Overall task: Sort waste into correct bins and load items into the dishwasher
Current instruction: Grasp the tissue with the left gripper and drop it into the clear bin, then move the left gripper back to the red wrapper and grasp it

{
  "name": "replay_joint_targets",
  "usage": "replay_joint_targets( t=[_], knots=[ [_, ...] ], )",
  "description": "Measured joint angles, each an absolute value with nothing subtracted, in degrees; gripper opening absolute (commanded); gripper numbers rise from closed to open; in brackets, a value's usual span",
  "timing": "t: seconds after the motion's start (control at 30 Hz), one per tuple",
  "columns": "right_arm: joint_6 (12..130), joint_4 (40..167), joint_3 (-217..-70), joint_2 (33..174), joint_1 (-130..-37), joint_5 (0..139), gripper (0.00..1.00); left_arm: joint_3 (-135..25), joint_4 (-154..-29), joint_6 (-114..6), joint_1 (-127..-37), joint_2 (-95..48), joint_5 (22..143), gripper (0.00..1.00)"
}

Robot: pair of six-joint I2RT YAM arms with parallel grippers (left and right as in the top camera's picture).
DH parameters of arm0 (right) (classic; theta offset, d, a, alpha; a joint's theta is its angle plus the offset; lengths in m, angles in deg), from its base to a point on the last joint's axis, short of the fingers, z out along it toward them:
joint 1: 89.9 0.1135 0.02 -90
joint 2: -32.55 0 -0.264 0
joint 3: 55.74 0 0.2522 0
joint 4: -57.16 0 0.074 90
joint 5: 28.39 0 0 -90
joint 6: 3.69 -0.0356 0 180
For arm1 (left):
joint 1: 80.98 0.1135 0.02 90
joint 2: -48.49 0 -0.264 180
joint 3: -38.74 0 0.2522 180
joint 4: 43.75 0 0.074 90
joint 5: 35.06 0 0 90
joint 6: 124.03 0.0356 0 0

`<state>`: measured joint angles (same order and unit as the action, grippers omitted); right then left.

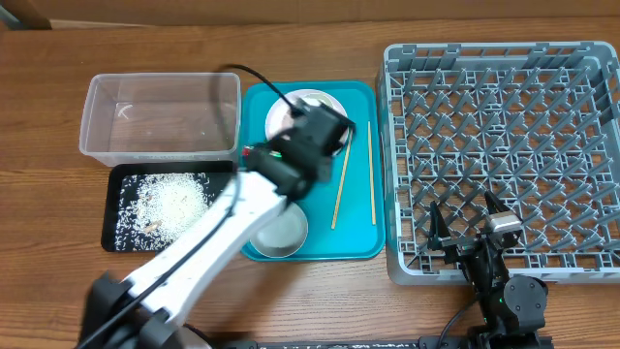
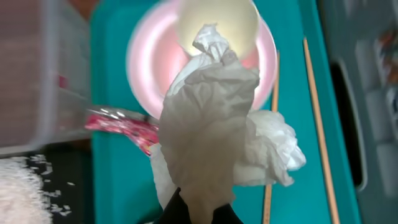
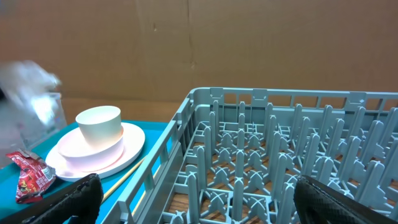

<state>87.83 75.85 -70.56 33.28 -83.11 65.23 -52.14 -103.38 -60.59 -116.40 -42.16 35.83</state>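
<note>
Next, before releasing the waste tissue, the left gripper swings to the left in the overhead view, over the middle of the clear tub (image 1: 161,115), which is open and empty.
My left gripper (image 2: 199,210) is shut on the crumpled white tissue (image 2: 208,124), which hangs above the teal tray (image 2: 112,180). Overhead, this gripper (image 1: 320,131) covers part of the pink plate (image 1: 286,109). On that plate (image 2: 146,62) stands a small white cup (image 2: 217,25). The red wrapper (image 2: 121,126) lies on the tray beside the plate. Two chopsticks (image 1: 371,174) lie along the tray's right side. My right gripper (image 1: 470,218) stands open over the front of the grey dish rack (image 1: 504,145), holding nothing.
The clear tub (image 1: 160,116) stands left of the teal tray. In front of it the black tray (image 1: 121,233) holds loose rice (image 1: 170,202). A round white dish (image 1: 281,228) sits at the teal tray's near end, partly under my left arm.
</note>
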Motion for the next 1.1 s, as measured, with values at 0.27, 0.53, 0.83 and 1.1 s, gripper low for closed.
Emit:
replay_joint_targets(
  t=[0.27, 0.53, 0.83, 1.1],
  knots=[
    [87.83, 75.87, -70.56, 33.28, -83.11, 65.23, 1.00, -53.17, -107.75, -61.25, -100.03, -37.79, 36.00, 0.06],
    [87.85, 75.87, -70.56, 33.28, -83.11, 65.21, 1.00, -53.17, -107.38, -62.23, -87.09, -40.11, 38.49, 0.16],
    [87.83, 75.85, -70.56, 33.28, -83.11, 65.21, 1.00, -53.17, -102.59, -62.45, -81.45, -44.50, 39.74, 1.00],
    [87.83, 75.85, -70.56, 33.28, -83.11, 65.23, 1.00, -53.17, -102.92, -62.08, -80.73, -44.70, 44.11, 0.95]
  ],
)
